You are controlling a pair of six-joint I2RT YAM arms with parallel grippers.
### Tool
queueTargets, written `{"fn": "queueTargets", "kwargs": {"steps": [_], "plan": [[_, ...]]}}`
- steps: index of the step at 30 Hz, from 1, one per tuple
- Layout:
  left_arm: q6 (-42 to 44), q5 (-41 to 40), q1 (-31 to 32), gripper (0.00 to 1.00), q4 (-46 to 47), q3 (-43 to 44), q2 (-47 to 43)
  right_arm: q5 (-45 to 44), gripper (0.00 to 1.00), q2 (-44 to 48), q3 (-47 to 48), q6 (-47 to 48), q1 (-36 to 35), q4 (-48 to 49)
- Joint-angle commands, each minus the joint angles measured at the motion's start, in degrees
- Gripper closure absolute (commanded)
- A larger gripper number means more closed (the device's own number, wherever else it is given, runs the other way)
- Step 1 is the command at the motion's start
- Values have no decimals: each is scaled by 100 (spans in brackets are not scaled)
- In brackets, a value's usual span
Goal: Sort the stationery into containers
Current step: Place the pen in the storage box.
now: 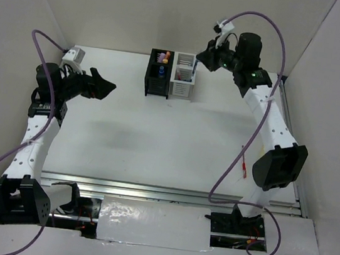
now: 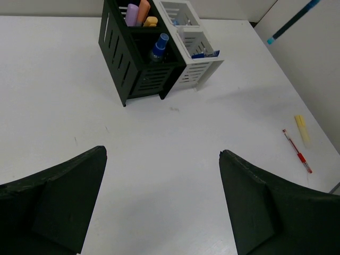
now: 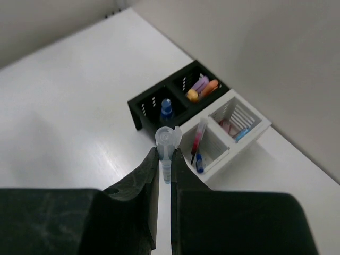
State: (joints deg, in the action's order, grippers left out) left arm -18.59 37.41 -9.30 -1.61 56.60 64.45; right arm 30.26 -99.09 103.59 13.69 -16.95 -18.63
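Note:
My right gripper is due to move toward the white box [image 1: 183, 78] and over its open section by the black box, because that section already holds the red and blue pens.
The joined containers stand at the table's back: a black box [image 1: 158, 75] holding purple, orange and yellow markers [image 2: 139, 13] and a blue-capped tube [image 2: 159, 47], and a white box [image 1: 183, 78] holding a red pen and a blue pen [image 3: 198, 142]. My right gripper [image 1: 204, 55] is shut on a thin pen with a clear cap [image 3: 168, 139], held upright in the air near the white box [image 3: 249, 133]. My left gripper [image 1: 108, 87] is open and empty, above the table left of the boxes. A red pen [image 2: 297, 151] and a yellow marker [image 2: 302, 128] lie on the table at the right.
The red pen also shows in the top view [image 1: 244, 169] next to my right arm's elbow [image 1: 279, 165]. White walls close in the table on the left, back and right. A metal rail [image 1: 148, 191] runs along the near edge.

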Motion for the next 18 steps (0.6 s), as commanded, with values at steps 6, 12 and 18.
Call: {"fn": "queueTargets", "kwargs": {"steps": [6, 12, 18], "plan": [[-215, 117, -37, 1, 697, -228, 182, 367, 100, -988, 530, -1923, 227, 1837], [-31, 118, -37, 1, 591, -175, 235, 15, 100, -1604, 1022, -1748, 131, 2030], [57, 126, -37, 1, 635, -263, 288, -187, 100, -2035, 1356, -1607, 174, 2022]]}}
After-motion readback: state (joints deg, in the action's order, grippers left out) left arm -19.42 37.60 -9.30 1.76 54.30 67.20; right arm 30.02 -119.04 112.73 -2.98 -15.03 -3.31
